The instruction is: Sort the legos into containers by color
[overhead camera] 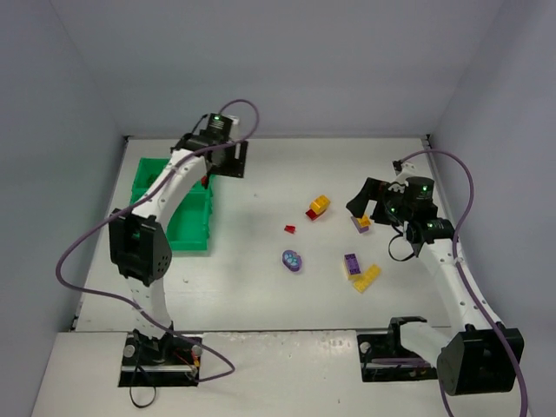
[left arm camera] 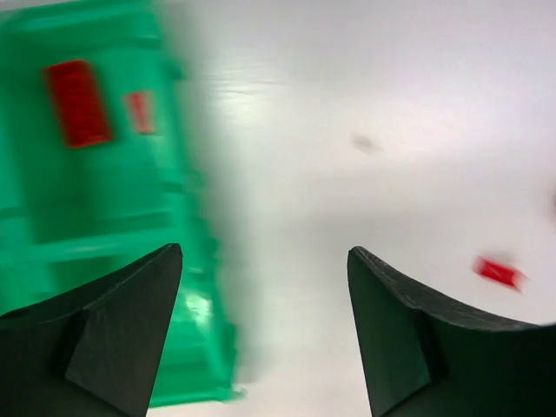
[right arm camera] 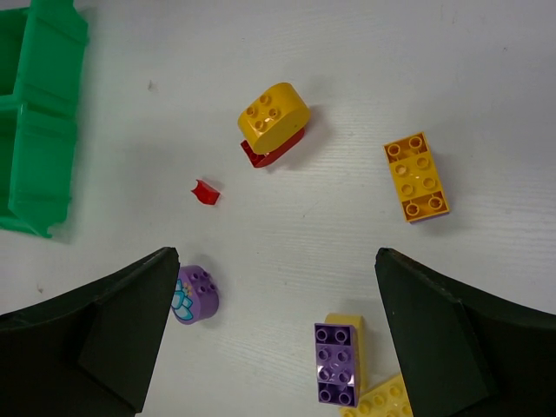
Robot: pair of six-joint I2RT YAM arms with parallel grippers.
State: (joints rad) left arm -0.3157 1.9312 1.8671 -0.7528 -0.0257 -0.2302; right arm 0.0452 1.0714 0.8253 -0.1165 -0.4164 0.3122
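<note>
I will move my left gripper down, back and to the right in the top view next, onto the small red piece (overhead camera: 289,228) (left arm camera: 499,272), because the bare table around it leaves room for my fingers.
The green tray (overhead camera: 174,228) stands at the left; in the left wrist view (left arm camera: 104,200) two red bricks (left arm camera: 78,102) lie in one compartment. My left gripper (overhead camera: 208,174) hangs open and empty (left arm camera: 265,261) over the tray's right edge. My right gripper (overhead camera: 369,208) is open and empty (right arm camera: 278,261) above the loose bricks. Below it lie a yellow rounded brick (right arm camera: 273,115) on a red piece (right arm camera: 269,155), a small red piece (right arm camera: 206,191), an orange brick (right arm camera: 417,176), a purple oval patterned piece (right arm camera: 195,294), and a purple brick (right arm camera: 337,363) on yellow bricks (right arm camera: 382,404).
In the top view the loose bricks sit mid-table: yellow on red (overhead camera: 318,207), small red (overhead camera: 290,229), purple oval (overhead camera: 293,261), purple and yellow (overhead camera: 360,271), orange (overhead camera: 362,223). Grey walls enclose the table on three sides. The left wrist view is blurred.
</note>
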